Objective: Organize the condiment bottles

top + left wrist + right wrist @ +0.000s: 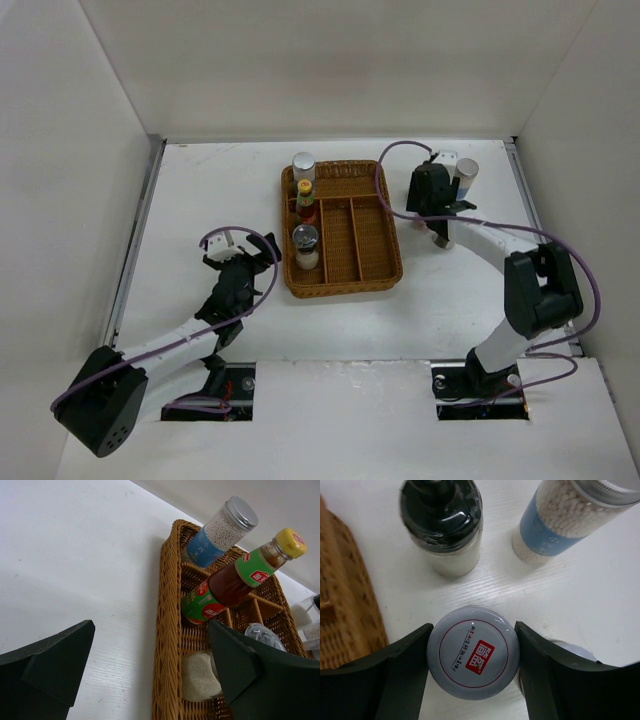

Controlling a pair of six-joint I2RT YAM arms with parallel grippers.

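Next I will lift my right gripper across the tray's edge, lowering to release in the middle compartment's far end [338, 212], as that lies to its left in the top view.
My right gripper [472, 647] is shut on the white lid of a red-labelled shaker [476, 656] standing on the table right of the wicker tray [375, 235]. A black-capped bottle [441, 525] and a blue-banded pale jar [560, 522] stand just beyond it; a second shaker [572, 651] peeks out beside the right finger. In the tray's left column stand a silver-lidded blue-banded jar [220, 532], a yellow-capped dark sauce bottle [235, 577] and a jar of white granules [199, 676]. My left gripper [150, 647] is open and empty, just left of the tray.
White walls enclose the table on three sides. The tray's middle and right compartments [370, 240] hold nothing. In the top view the right gripper [438, 212] covers most of the bottles beside the tray; only the pale jar [465, 175] shows clearly.
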